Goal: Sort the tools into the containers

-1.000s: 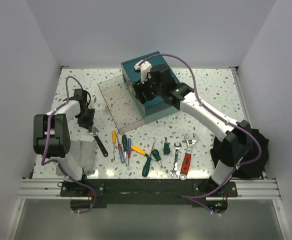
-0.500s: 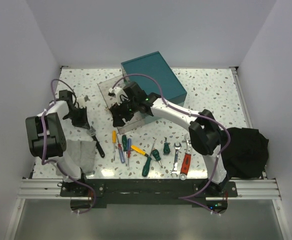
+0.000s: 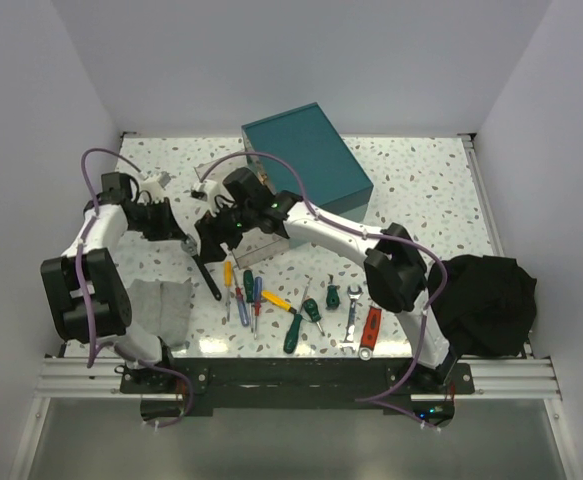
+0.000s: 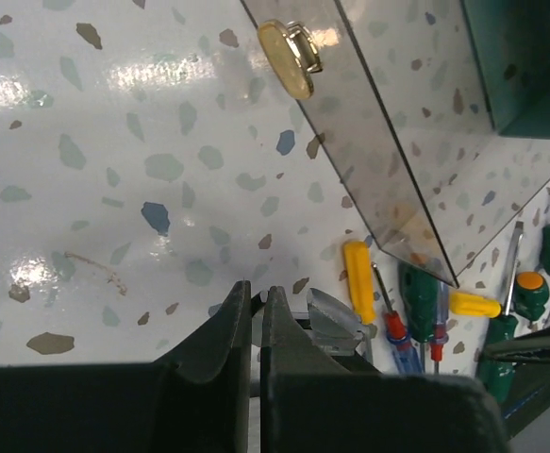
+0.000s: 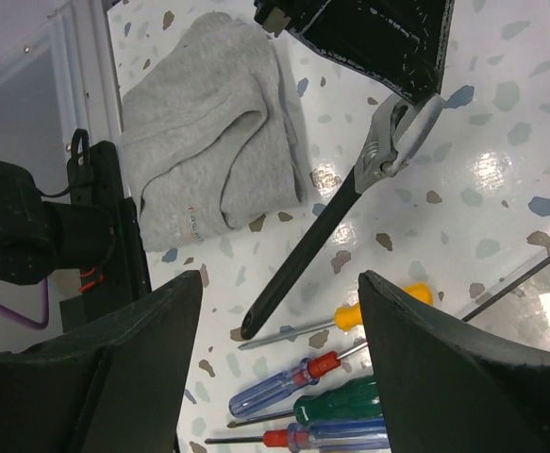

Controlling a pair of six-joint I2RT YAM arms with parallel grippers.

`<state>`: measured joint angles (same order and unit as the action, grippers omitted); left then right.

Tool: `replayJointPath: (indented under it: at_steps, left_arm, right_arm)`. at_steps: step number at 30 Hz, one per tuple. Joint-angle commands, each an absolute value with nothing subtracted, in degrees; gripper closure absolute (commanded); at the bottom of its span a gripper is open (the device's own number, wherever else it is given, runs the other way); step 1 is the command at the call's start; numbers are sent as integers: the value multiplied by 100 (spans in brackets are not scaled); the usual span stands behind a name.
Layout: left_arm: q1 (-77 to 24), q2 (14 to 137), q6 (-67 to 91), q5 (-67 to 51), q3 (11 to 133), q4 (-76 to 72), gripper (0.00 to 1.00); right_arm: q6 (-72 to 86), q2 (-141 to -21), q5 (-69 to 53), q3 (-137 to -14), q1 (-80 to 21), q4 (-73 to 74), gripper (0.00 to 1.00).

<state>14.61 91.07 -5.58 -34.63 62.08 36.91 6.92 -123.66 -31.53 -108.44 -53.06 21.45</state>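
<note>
The robot's left gripper should next move outward and across the front panel with the brass knob and let go of the wrench onto the bottom of the clear drawer, since that drawer is pulled out.
My left gripper (image 3: 182, 238) (image 4: 256, 304) is shut on the silver head of the black-handled wrench (image 3: 208, 273) (image 5: 324, 247). Its handle slants towards the row of screwdrivers (image 3: 243, 296). In the left wrist view part of the wrench head (image 4: 337, 325) shows beside the shut jaws. My right gripper (image 3: 215, 233) (image 5: 282, 279) hangs open right next to it, over the wrench handle and the yellow (image 5: 390, 306), blue (image 5: 276, 381) and green (image 5: 342, 402) screwdrivers, holding nothing. The clear drawer (image 3: 271, 241) (image 4: 388, 160) with its brass knob (image 4: 290, 58) stands pulled out from the teal box (image 3: 307, 150).
More tools lie along the front: green screwdrivers (image 3: 303, 318), silver wrenches (image 3: 354, 312) and a red-handled wrench (image 3: 372, 324). A grey folded cloth (image 3: 162, 306) (image 5: 208, 132) lies at the front left. The right arm stretches across the drawer and hides part of it.
The left gripper has shut on the wrench head and drawn it up and to the right. The right arm swung from the teal box leftwards past the drawer, its jaws widening.
</note>
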Motion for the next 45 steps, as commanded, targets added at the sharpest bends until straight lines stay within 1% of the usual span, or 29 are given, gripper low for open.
replayJointPath:
  at_steps: [1,6,11,15,19,23,25,31,33,34,35,36,37,39,40,41,44,45]
  left_arm:
    - [1503,8790,-44,-4078,6591,3586,100]
    - [1512,8666,360,-4236,6767,3568,100]
    - [1494,8938,807,-4570,7311,3411,100]
    - [1328,9534,1037,-4658,8014,3104,100]
    - [907,10106,1344,-4545,8489,2681,100]
    - [589,10765,1826,-4220,9042,2242,100]
    - [502,11266,1924,-4105,9297,2206,100]
    - [317,12304,1899,-3850,10168,2346,100]
    - [255,12506,1846,-3841,10397,2355,91]
    - [203,12550,1802,-3850,10450,2347,84]
    - [176,12577,1793,-3824,10520,2321,81]
    - [150,12612,1776,-3841,10547,2286,80]
    - [141,12630,1741,-3919,10564,2259,74]
    - [114,12674,1740,-3920,10705,2267,67]
    - [123,12683,1714,-3903,10749,2276,59]
    - [123,12683,1688,-3902,10836,2302,56]
    - [123,12525,1565,-3885,10907,2320,53]
    - [123,12342,1538,-3902,10890,2294,52]
  right_arm:
    - [843,-12296,-3191,-11171,-5300,2074,28]
    - [923,-12375,-2857,-11355,-5291,2153,27]
    - [677,-11796,-2199,-11592,-5116,2320,27]
    - [475,-11137,-1882,-11497,-4590,2487,25]
    - [212,-10662,-1530,-11259,-4062,2873,25]
    - [-139,-10170,-1108,-10751,-3569,3295,25]
    - [-342,-9740,-801,-10469,-3384,3392,25]
    - [-940,-8537,-10,-9019,-2971,3831,25]
    - [-1055,-8263,87,-8440,-2787,4069,25]
    - [-1046,-8018,157,-8220,-2708,4087,25]
    - [-1011,-7920,149,-7913,-2620,4191,25]
    - [-967,-7867,184,-7806,-2471,4271,25]
    - [-880,-7840,219,-7744,-2409,4350,25]
    - [-459,-7805,351,-7629,-2216,4517,25]
    - [-344,-7805,378,-7594,-2171,4535,25]
    - [-169,-7831,474,-7515,-2154,4553,25]
    - [375,-7989,1282,-7427,-2092,4727,24]
    - [508,-8094,1457,-7392,-1996,4781,26]
